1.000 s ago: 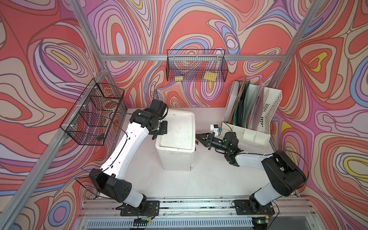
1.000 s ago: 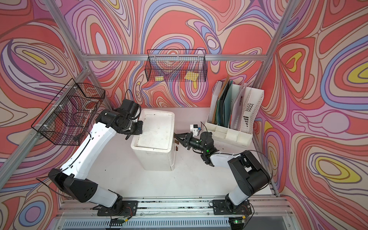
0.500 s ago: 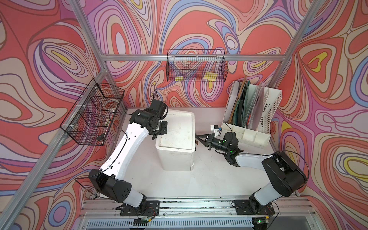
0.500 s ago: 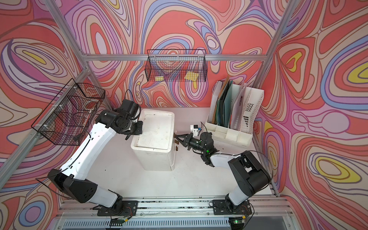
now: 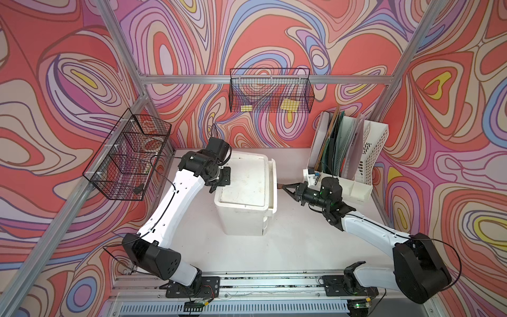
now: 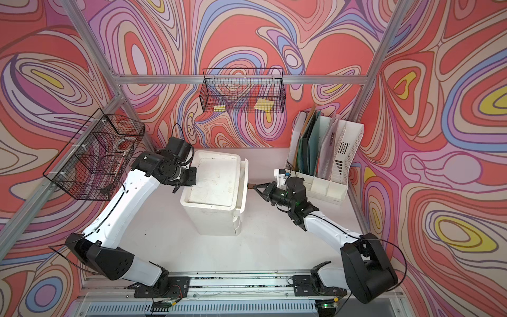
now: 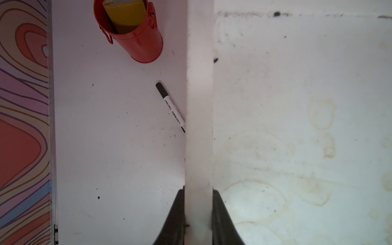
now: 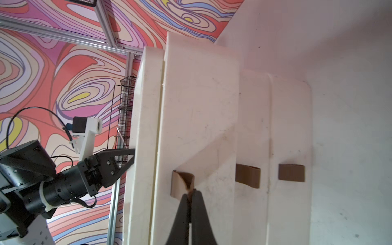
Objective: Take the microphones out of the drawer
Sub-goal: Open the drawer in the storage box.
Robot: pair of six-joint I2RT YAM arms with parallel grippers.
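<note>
My right gripper pulls the barely open drawer away from the unit [image 5: 247, 189] next, toward the white file organiser past that gripper. Then it releases the brown tab.
The white drawer unit [image 5: 247, 189] [image 6: 216, 181] stands mid-table. My left gripper [image 5: 216, 186] [image 7: 198, 191] is shut on the rim [image 7: 199, 106] of its top, on the side away from the drawers. My right gripper [image 5: 284, 186] [image 8: 191, 191] is shut on the brown pull tab [image 8: 182, 182] of the top drawer [image 8: 199, 106], whose front stands slightly out from the unit. Two lower drawers carry their own brown tabs [image 8: 247, 175] [image 8: 291, 175]. The microphone is hidden.
A red cup [image 7: 131, 31] holding a yellow item and a black-capped marker [image 7: 170, 107] lie on the table beside the unit, under my left arm. A white file organiser [image 5: 348, 153] stands at back right. Wire baskets hang on the back wall [image 5: 270, 93] and left wall [image 5: 129, 156].
My right gripper has closed on the top drawer's tab and drawn back a little, bringing the drawer front slightly out. The left arm has not moved.
</note>
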